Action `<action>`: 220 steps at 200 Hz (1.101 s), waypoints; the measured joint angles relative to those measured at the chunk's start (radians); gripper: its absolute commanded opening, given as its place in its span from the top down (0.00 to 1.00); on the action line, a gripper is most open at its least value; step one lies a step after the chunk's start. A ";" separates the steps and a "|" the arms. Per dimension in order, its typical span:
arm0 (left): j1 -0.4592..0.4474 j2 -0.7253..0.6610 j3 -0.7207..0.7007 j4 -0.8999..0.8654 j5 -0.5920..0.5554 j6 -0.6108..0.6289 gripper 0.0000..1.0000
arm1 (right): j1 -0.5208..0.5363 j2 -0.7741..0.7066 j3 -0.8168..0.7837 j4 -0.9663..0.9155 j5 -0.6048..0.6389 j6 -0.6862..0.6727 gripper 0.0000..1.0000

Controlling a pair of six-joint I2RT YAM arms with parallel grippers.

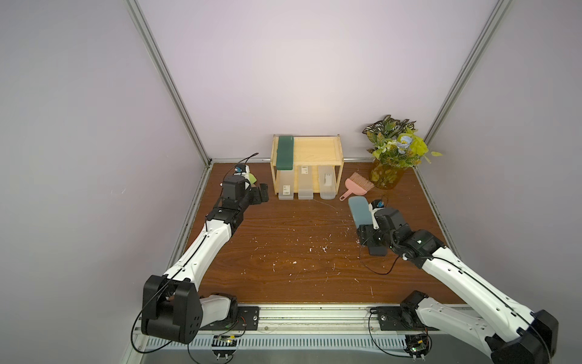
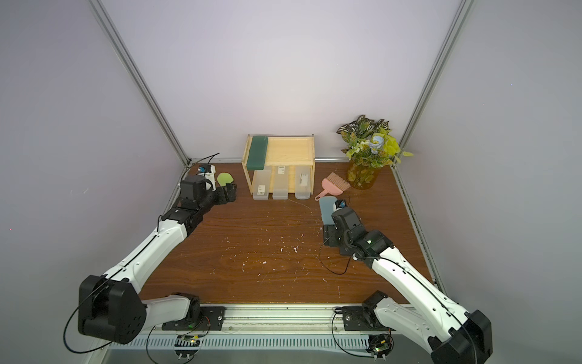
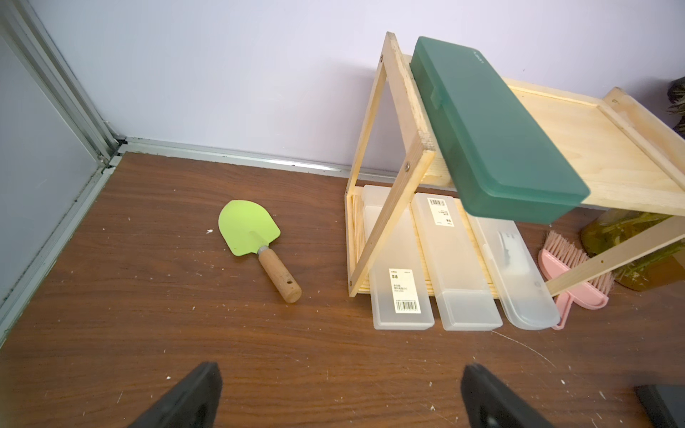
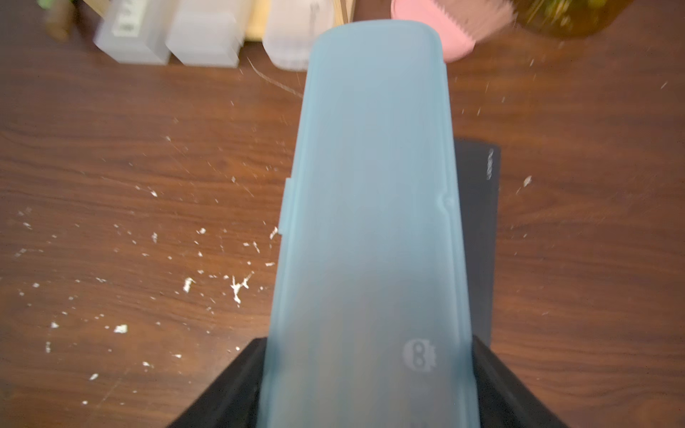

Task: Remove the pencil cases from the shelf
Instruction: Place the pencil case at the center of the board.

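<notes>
I will move my right gripper down toward the white flecks and release the teal case there, because the bare tabletop (image 1: 346,231) beside the black pencil case is below the gripper.
The wooden shelf (image 1: 318,151) (image 2: 289,151) (image 3: 593,148) stands at the back wall. A dark green pencil case (image 1: 285,151) (image 3: 493,129) lies on its top tier, at the left, overhanging the front. Three frosted pencil cases (image 1: 286,187) (image 1: 305,186) (image 1: 327,186) lie side by side on the lower tier, sticking out forward. My right gripper (image 1: 365,231) (image 4: 369,344) is shut on one end of a teal pencil case (image 1: 359,209) (image 4: 370,166), above a black pencil case (image 4: 480,222) lying on the table. My left gripper (image 1: 263,193) (image 3: 341,374) is open and empty, left of the shelf.
A green trowel with a wooden handle (image 3: 248,229) lies left of the shelf near the corner. A pink hand brush (image 1: 359,184) lies right of the shelf, beside an amber vase of flowers (image 1: 385,176). White flecks dot the brown table (image 1: 283,236). Walls close three sides.
</notes>
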 measured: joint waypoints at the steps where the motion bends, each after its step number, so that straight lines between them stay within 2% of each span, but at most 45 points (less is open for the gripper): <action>1: 0.000 0.000 -0.001 0.000 0.000 0.000 0.01 | 0.000 0.000 -0.004 0.002 0.000 0.002 0.42; 33: 0.000 -0.016 -0.027 -0.001 0.001 -0.011 0.01 | 0.006 0.048 -0.086 0.063 -0.043 0.058 0.41; 220: 0.000 0.011 -0.028 0.000 0.000 -0.015 0.01 | 0.034 0.349 -0.135 0.382 -0.062 0.169 0.39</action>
